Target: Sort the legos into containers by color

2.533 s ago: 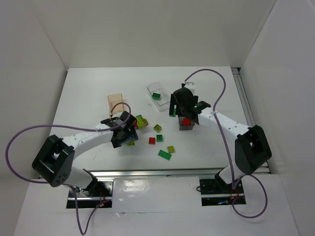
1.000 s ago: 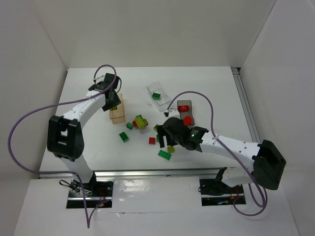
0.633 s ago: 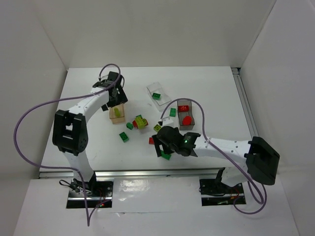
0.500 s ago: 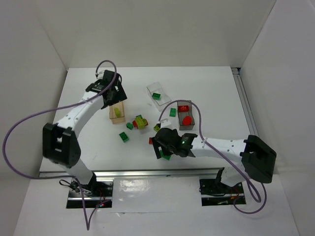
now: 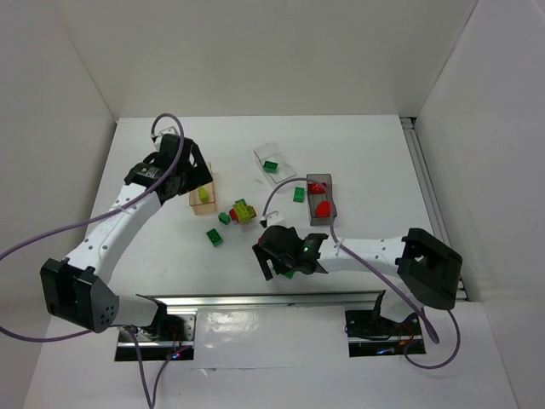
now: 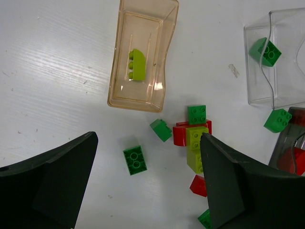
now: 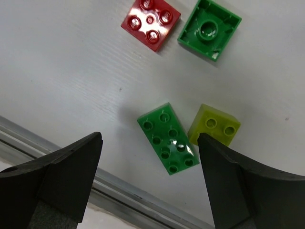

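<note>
My right gripper moves down over the long green brick (image 7: 168, 138) next, one finger going between it and the yellow-green brick, since that neighbor crowds its long side.
My left gripper (image 5: 194, 175) is open and empty, high above the table (image 6: 147, 162). Below it the amber bin (image 6: 157, 57) holds one yellow-green brick (image 6: 137, 64). A green brick (image 6: 135, 160) lies loose between the fingers. A red, yellow-green and green cluster (image 6: 193, 136) lies to its right. The clear bin (image 5: 264, 153) holds a green brick (image 5: 271, 166). The dark grey bin (image 5: 332, 192) holds red pieces (image 5: 323, 207). My right gripper (image 7: 150, 143) is open over a long green brick (image 7: 167, 144), beside a yellow-green brick (image 7: 213, 126), a red brick (image 7: 150, 20) and an upturned green brick (image 7: 209, 29).
A metal rail (image 5: 255, 300) runs along the table's near edge, close below my right gripper; it also shows in the right wrist view (image 7: 71, 162). Another green brick (image 5: 299, 194) lies between the clear and dark grey bins. White walls close in the table on three sides.
My left gripper has risen from the bricks to above the amber bin, where a yellow-green brick now lies. My right gripper has moved from the dark grey bin down to the bricks near the front edge.
</note>
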Available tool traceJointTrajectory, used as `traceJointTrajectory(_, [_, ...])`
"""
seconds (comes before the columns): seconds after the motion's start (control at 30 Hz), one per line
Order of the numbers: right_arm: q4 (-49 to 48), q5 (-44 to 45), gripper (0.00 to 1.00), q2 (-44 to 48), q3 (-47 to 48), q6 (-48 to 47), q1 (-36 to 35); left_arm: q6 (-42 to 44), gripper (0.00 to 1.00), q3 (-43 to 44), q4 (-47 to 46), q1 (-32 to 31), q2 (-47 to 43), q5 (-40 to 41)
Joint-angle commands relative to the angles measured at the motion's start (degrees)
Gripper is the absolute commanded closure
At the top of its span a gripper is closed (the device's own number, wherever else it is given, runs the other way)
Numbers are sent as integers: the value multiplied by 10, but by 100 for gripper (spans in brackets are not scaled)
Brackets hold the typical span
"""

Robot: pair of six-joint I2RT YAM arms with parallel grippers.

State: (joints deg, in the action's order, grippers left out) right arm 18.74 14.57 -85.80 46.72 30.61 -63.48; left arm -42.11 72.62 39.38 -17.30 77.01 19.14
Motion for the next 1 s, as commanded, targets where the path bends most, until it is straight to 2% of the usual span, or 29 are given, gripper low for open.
traceJointTrajectory(0.0, [-27, 10, 11, -34, 20, 0, -5, 8, 4, 2, -1, 2, 4, -9])
traceJointTrajectory(0.13, [-6, 55, 14, -47, 39, 14, -10, 8, 5, 2, 4, -4, 4, -9])
traceJointTrajectory(0.43, [30, 184, 17, 70, -10, 103, -29, 8, 5, -4, 4, -9, 9, -9])
traceJointTrajectory(0.5, [43, 184, 17, 70, -16, 103, -29, 8, 5, -4, 4, -9, 9, -9])
traceJointTrajectory(0.67, [55, 106, 17, 35, -9, 91, -23, 8, 5, -4, 4, -14, 9, -9])
traceJointTrajectory(0.83, [25, 57, 14, 47, -43, 86, -23, 8, 5, -4, 4, -19, 9, -9])
traceJointTrajectory(0.97, [-14, 49, 17, 20, -55, 62, -23, 8, 5, 2, 4, -25, 20, -9])
